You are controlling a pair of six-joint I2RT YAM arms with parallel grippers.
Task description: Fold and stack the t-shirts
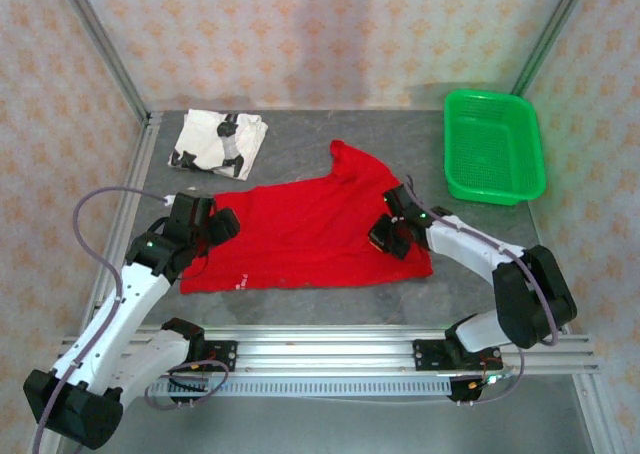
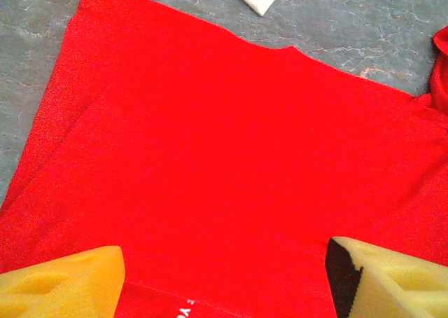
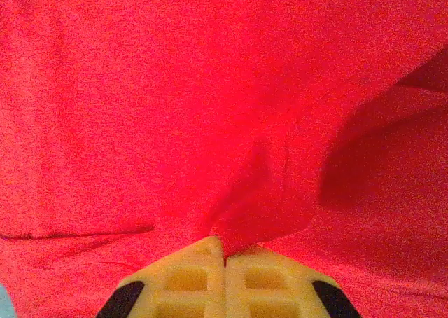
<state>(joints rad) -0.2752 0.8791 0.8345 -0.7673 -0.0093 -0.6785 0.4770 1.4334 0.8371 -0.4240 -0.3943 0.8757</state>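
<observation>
The right gripper draws the pinched fold outward and toward the shirt's middle, onto the cloth by the sleeve's base, and releases it there next, because it stands ridged.
The red t-shirt lies spread flat across the middle of the table, one sleeve pointing toward the back. My right gripper sits on its right side, shut on a pinched-up ridge of red cloth that rises between the yellow fingertips. My left gripper hovers at the shirt's left edge, open, its yellow fingers spread wide over the red fabric with nothing between them. The white t-shirt with black markings lies folded at the back left.
A green plastic basket stands at the back right. Metal frame posts and patterned walls border the grey table. An aluminium rail runs along the near edge by the arm bases.
</observation>
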